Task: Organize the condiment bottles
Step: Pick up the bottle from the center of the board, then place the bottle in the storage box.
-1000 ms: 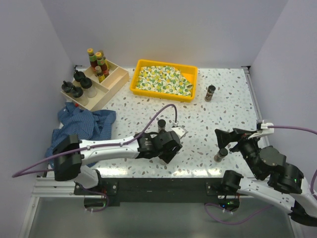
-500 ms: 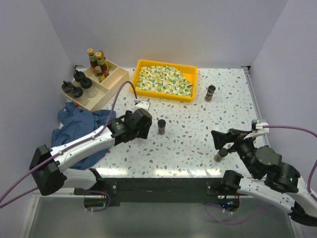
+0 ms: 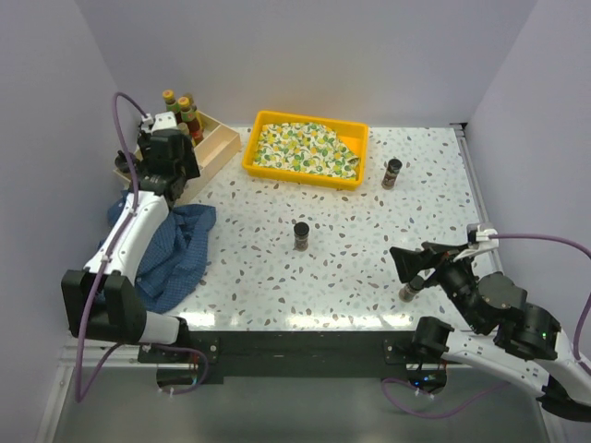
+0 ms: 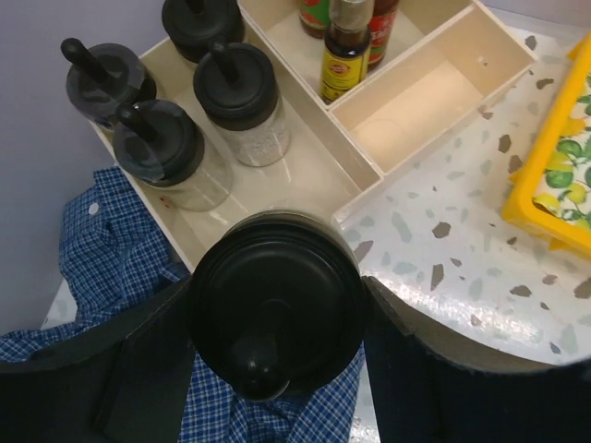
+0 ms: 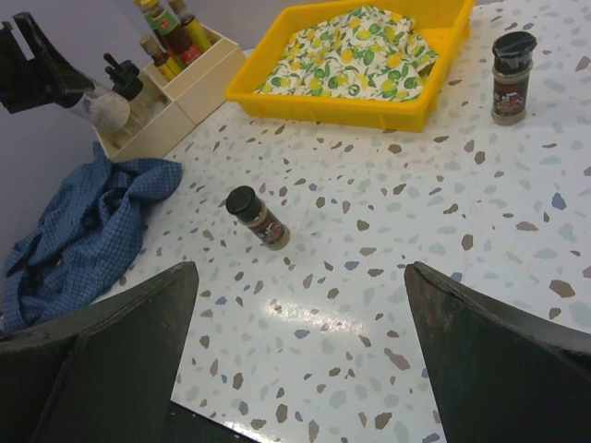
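The clear squat bottle should be lowered next by my left gripper onto the empty bottom in the box's long section [image 4: 268,196] below, beside the other squat bottles, and released there.
My left gripper [image 3: 164,159] is at the near end of the pale wooden box [image 3: 214,148], shut on a clear squat bottle with a black knobbed cap [image 4: 274,314]. It holds the bottle over the box's edge and the blue cloth. Several more squat bottles [image 4: 235,90] stand in the long compartment, and slim sauce bottles [image 4: 346,46] stand in the far one. One brown spice jar [image 3: 301,234] stands mid-table, one [image 3: 392,173] stands right of the yellow tray, and one [image 3: 411,289] stands by my right gripper [image 3: 416,263]. That gripper [image 5: 300,272] is wide open and empty.
A yellow tray [image 3: 260,162] holding a patterned cloth sits at the back centre. A crumpled blue checked cloth [image 3: 166,245] lies at the left, under my left arm. One box compartment [image 4: 420,101] is empty. Walls close in on the left, back and right.
My left arm has swung from the middle of the table, by the central spice jar, to the wooden box at the far left. My right gripper has shifted slightly left.
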### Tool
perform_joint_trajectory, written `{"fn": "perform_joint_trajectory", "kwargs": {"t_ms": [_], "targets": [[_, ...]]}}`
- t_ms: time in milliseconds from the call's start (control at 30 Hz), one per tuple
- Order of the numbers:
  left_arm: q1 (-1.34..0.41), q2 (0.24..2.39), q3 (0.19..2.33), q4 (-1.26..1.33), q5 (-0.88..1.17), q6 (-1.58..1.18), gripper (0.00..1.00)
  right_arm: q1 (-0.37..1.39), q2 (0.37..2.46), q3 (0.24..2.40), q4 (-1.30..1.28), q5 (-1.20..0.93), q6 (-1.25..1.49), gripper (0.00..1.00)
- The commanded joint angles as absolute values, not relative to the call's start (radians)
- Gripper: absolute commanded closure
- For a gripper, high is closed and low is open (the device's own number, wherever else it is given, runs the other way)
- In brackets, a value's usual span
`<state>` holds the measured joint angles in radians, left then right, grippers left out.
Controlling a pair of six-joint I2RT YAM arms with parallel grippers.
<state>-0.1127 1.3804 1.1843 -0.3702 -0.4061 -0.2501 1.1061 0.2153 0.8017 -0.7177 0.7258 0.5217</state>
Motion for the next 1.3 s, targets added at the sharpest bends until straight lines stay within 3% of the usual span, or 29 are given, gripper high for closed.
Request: {"fn": "perform_joint_trajectory", "kwargs": {"t_ms": [0, 333, 833, 1100, 1233, 1267], "targets": [[-0.061, 1.420, 1.264, -0.238, -0.423, -0.161, 1.00, 1.111, 0.233, 0.824, -0.696, 0.695, 0.548, 0.01], [0.081, 1.546, 1.308, -0.178, -0.298, -0.143, 1.00, 1.111, 0.232, 0.808, -0.666, 0.663, 0.564, 0.01], [0.089, 1.672, 1.282, -0.068, -0.262, -0.129, 1.00, 1.111, 0.275, 0.844, -0.678, 0.626, 0.538, 0.01], [0.091, 1.741, 1.302, -0.052, -0.262, -0.135, 0.87, 1.112, 0.273, 0.841, -0.683, 0.621, 0.546, 0.01], [0.091, 1.781, 1.307, -0.055, -0.276, -0.138, 0.77, 1.111, 0.281, 0.844, -0.701, 0.621, 0.552, 0.01], [0.091, 1.787, 1.312, -0.061, -0.278, -0.140, 0.67, 1.112, 0.282, 0.850, -0.706, 0.623, 0.551, 0.02]]}}
